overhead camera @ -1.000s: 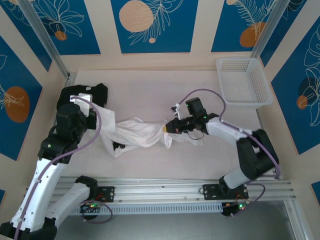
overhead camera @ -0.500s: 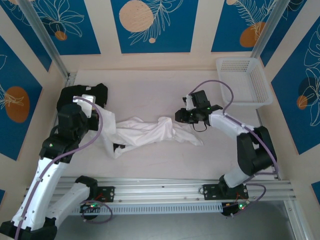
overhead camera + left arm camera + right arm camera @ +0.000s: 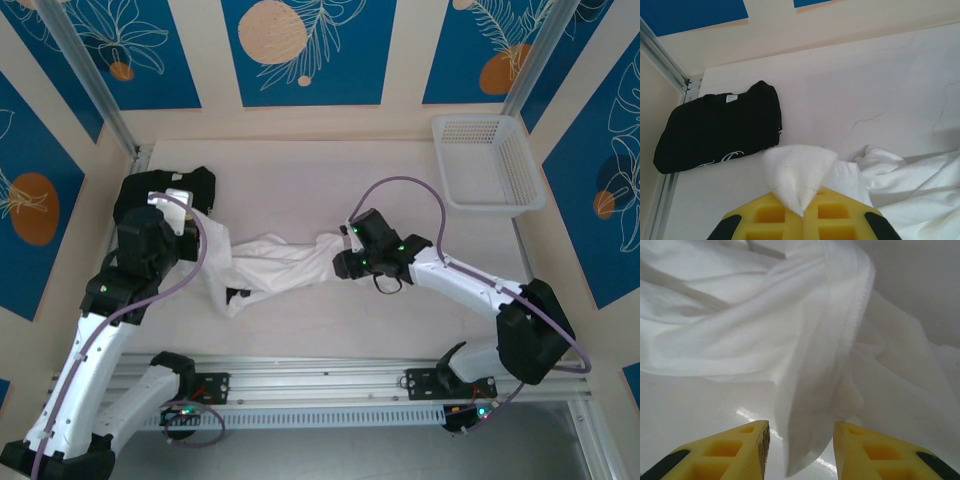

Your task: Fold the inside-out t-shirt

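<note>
The opposite corner's loose fold [image 3: 807, 440] is on the table just below my right gripper, between its open yellow fingers, so my right gripper needs to go down slightly and close on it next.
The white inside-out t-shirt [image 3: 285, 262] lies bunched and twisted across the middle of the table. My left gripper [image 3: 804, 210] is shut on a corner of its fabric [image 3: 799, 170], which pokes up between the yellow fingers; the gripper sits at the shirt's left end [image 3: 178, 225]. My right gripper [image 3: 801, 447] stands open over the shirt's right part [image 3: 345, 262], with a hanging fold of the hem [image 3: 812, 440] between its yellow fingers [image 3: 742, 450], untouched by the pads.
A folded black garment [image 3: 715, 127] lies at the table's back left corner [image 3: 165, 185]. A white plastic basket [image 3: 487, 165] stands at the back right. An aluminium rail [image 3: 340, 385] runs along the near edge.
My right gripper has let go of the shirt and opened, lifted back to the right, then come down left over the shirt's right part. The left gripper has kept its hold.
</note>
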